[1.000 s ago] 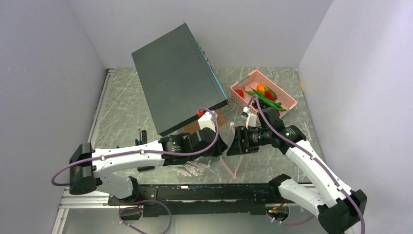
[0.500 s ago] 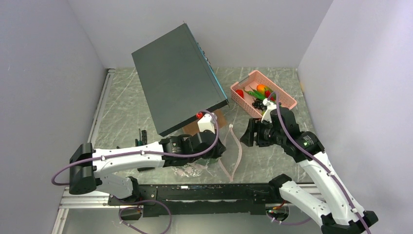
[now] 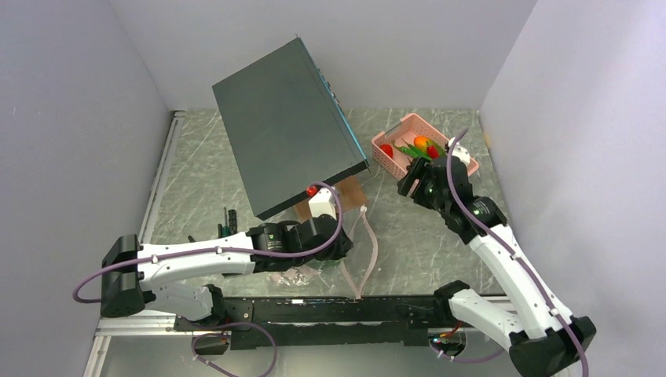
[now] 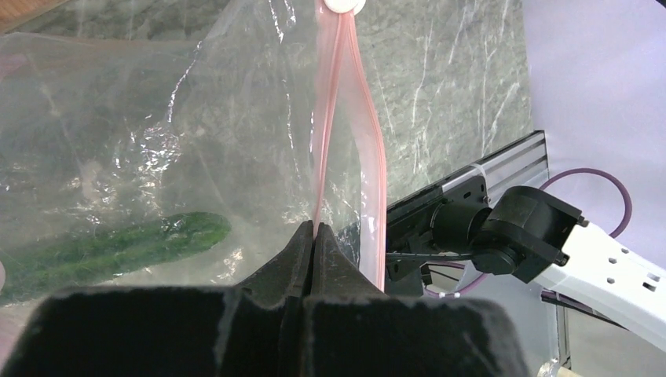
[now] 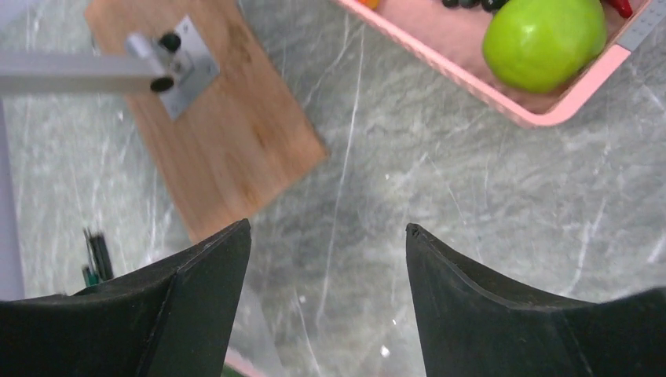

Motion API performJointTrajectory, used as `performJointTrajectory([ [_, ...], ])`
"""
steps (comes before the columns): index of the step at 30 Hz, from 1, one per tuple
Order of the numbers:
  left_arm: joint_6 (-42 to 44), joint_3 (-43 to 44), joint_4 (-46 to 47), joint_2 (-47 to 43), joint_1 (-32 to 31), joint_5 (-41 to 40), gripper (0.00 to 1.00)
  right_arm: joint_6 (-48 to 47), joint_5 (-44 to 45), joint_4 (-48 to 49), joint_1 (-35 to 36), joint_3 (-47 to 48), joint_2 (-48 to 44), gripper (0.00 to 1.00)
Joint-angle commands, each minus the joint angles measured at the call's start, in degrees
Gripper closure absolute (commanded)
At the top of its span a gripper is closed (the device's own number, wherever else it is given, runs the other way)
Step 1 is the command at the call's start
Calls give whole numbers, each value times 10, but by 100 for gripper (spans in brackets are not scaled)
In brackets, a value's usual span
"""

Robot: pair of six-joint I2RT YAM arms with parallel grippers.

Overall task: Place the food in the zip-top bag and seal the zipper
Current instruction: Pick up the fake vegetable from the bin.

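The red pepper by the mango, still unbagged, lies outward and below, so my right gripper moves outward over the basket and down onto it next.
The zip-top bag [image 4: 157, 118] hangs clear and floppy, and my left gripper [image 4: 314, 229] is shut on its pink zipper [image 4: 330, 133]. One long green cucumber [image 4: 118, 247] lies inside it. From above, the bag [image 3: 310, 273] droops by my left gripper [image 3: 336, 239], with the zipper [image 3: 369, 243] looping open to its right. My right gripper [image 3: 408, 184] hovers open and empty at the near corner of the pink basket [image 3: 465, 167]. The basket holds food: a red piece [image 3: 386, 149], a mango [image 3: 422, 142] and green pods [image 3: 411, 151]. The right wrist view shows the lime-green fruit [image 5: 546, 39] ahead of the open gripper [image 5: 326, 229].
A large dark grey box [image 3: 287, 126] tilts over the table's middle, propped on a stand fixed to a wooden board [image 5: 212, 118]. Small hand tools [image 3: 229, 220] lie at the left. The pink basket's rim [image 5: 471, 75] crosses the right wrist view. White walls close three sides.
My right arm has swung from the bag's mouth back to the basket, its jaws a little wider. The left gripper keeps its hold and has shifted slightly left.
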Motion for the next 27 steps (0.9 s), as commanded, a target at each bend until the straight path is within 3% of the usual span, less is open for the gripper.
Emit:
performJointTrajectory([
  [1,-4,0,17,-12,-2,1,100,63,10,126,-40,-21,35,26],
  [6,-6,-3,16,-17,-2,5,100,93,-54,200,-138,-35,90,26],
  [10,-13,-14,26,-23,-2,11,100,63,-31,234,-189,-7,162,26],
  [21,-18,-19,32,-25,-2,16,100,-152,54,241,-212,166,436,24],
  [27,-16,-15,23,-27,-2,14,100,-258,79,273,-209,203,522,30],
])
